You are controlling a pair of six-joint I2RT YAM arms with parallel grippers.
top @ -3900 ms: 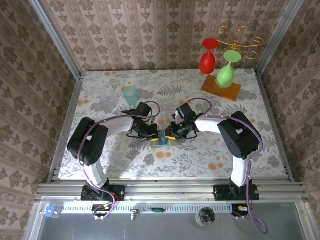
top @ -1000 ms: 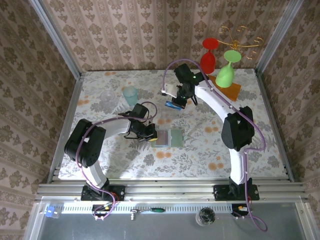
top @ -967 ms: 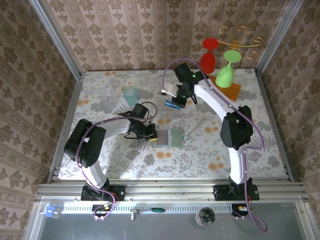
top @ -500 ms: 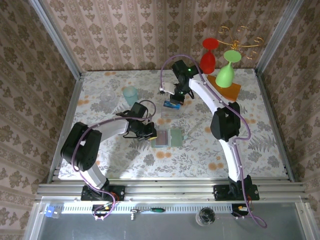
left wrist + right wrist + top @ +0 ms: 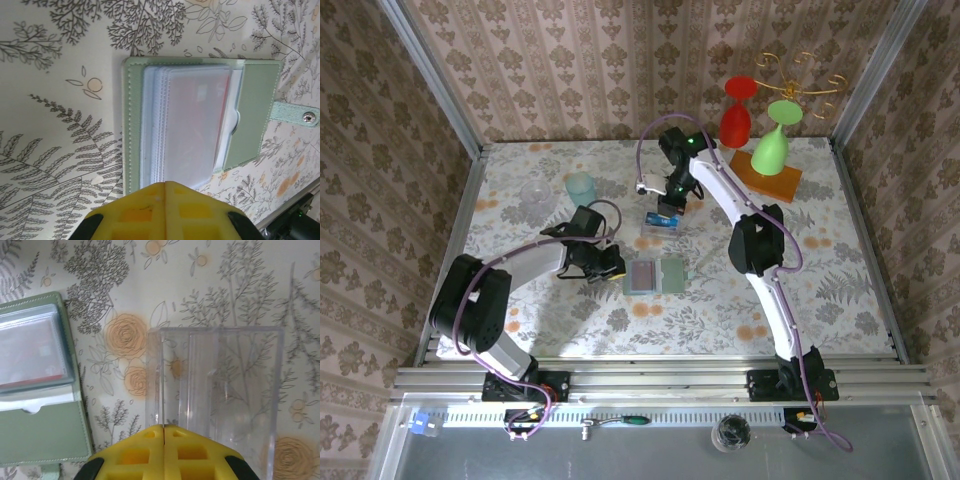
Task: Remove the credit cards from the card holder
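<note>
I should next lower the blue credit card [image 5: 662,220] with my right gripper and let go of it inside the section of the box by the card holder. The card already hangs over that section, which is just below the gripper.
The grey-green card holder [image 5: 657,275] lies open and flat in the middle of the table. Its clear sleeves [image 5: 195,120] show a faint red credit card [image 5: 30,355] inside. My left gripper [image 5: 613,268] is shut with nothing between its fingers. Its yellow tips [image 5: 165,184] rest at the holder's left edge. My right gripper [image 5: 666,205] is shut on a blue credit card [image 5: 662,220], low over a clear plastic box [image 5: 235,380] just behind the holder. In the right wrist view the shut gripper [image 5: 164,426] hangs over the box's left wall.
A teal cup [image 5: 580,187] and a clear glass [image 5: 533,192] stand at the back left. A red goblet [image 5: 736,122] and a green goblet [image 5: 772,148] hang over a wooden base [image 5: 763,174] at the back right. The holder's snap strap [image 5: 300,115] sticks out sideways.
Seconds ago both grippers were at the holder. Over the last second the right gripper has carried the blue card down and left to the clear box. The left gripper has stayed at the holder's edge.
</note>
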